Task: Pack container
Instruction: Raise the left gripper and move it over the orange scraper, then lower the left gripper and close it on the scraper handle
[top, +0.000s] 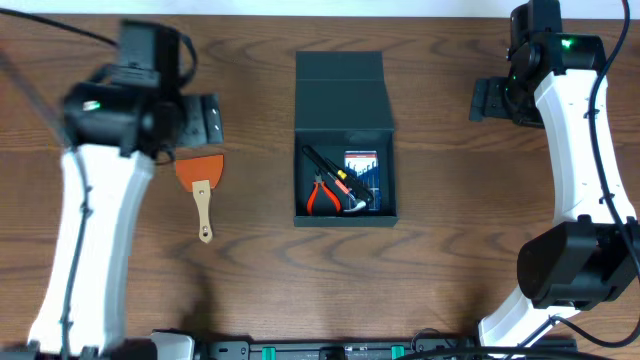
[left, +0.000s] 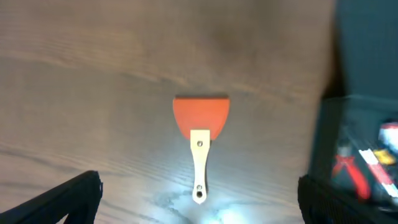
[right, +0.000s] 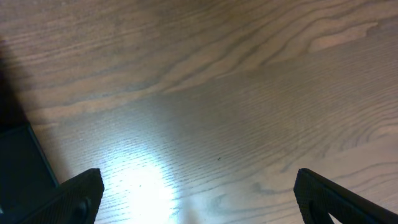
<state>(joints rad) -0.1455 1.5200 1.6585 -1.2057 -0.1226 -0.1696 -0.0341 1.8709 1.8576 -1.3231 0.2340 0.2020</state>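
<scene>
Close by the orange blade, the scraper's pale wooden handle (top: 202, 195) (left: 199, 148) is narrow and fits easily between the wide open fingers. My left gripper lowers onto that part next.
The dark teal container (top: 345, 218) stands mid-table, its flap lid (top: 340, 90) folded back and open. Inside lie red-handled pliers (top: 322, 195), a blue screwdriver set (top: 362, 168) and a black-and-yellow tool (top: 335, 170). A scraper (top: 202, 190) with an orange blade and a pale wooden handle lies on the table to the left of the container. My left gripper (top: 200, 120) hangs open just behind the scraper (left: 200, 124), nothing between its fingers. My right gripper (top: 488, 100) is open over bare table, right of the lid. The container (left: 323, 137) shows at the left wrist view's right edge.
The wooden table (top: 450, 270) carries only these things. In the right wrist view a dark corner of the container (right: 18, 165) sits at the left edge. Black hardware (top: 330, 350) runs along the front edge.
</scene>
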